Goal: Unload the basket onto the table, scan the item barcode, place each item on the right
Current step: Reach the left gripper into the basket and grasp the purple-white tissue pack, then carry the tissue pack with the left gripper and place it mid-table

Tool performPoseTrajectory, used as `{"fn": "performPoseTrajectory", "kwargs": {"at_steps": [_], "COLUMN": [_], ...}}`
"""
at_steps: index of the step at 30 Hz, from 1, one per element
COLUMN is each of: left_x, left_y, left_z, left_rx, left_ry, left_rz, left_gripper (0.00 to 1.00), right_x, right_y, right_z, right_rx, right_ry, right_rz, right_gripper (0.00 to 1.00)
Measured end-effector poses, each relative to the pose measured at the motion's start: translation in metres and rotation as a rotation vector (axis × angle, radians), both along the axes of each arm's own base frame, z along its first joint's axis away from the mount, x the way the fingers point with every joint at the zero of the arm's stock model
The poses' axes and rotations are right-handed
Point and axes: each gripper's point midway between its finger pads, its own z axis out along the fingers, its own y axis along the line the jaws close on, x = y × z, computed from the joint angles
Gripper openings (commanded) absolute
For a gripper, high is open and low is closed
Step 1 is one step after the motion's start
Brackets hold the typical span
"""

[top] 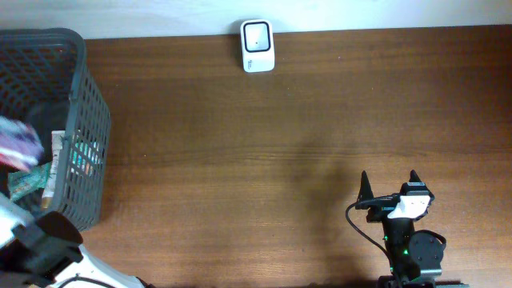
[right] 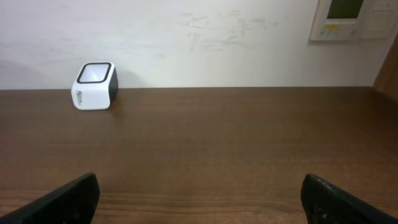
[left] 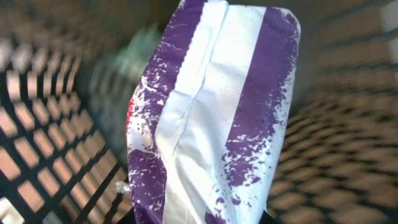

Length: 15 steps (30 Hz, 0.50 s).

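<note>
My left gripper will lift the packet up out of the basket [top: 84, 104], carry it over the bare part of the tabletop on the scanner's near side, and then let it drop.
A purple-and-white packet [left: 211, 118] fills the left wrist view, sharp against the blurred mesh of the dark basket [left: 37, 155]. My left gripper [left: 202, 219] is shut on its lower end, with only dark finger edges showing at the bottom. From overhead the packet [top: 18, 144] is a blurred purple shape over the basket [top: 84, 104] at the far left. No barcode shows on the face in view. The white barcode scanner [top: 258, 46] stands at the table's far edge, also in the right wrist view [right: 94, 86]. My right gripper [top: 390, 186] rests open and holds nothing at the front right [right: 202, 199].
Other packaged goods [top: 58, 164] lie inside the basket. A wall panel [right: 351, 18] hangs on the white wall behind the table. Brown tabletop [top: 264, 160] stretches between basket, scanner and the right arm.
</note>
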Motion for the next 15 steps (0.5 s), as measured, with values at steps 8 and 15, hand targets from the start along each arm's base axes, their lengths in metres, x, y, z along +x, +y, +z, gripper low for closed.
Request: {"fn": "performPoseTrajectory", "kwargs": {"at_steps": [8,15], "left_x": [-0.036,-0.026], "left_y": [-0.097,-0.247], "left_z": [0.211,0.237], "left_rx": [0.234,0.086], "left_ry": [-0.670,-0.819], "left_rz": [-0.173,-0.687], "left_gripper": [0.08,0.22], "right_x": [0.000,0.000], "right_y": [0.000,0.000], "right_z": [0.000,0.000], "right_rx": [0.001,0.000], "right_ry": [0.000,0.000], "right_rz": [0.000,0.000], "right_gripper": [0.99,0.99]}}
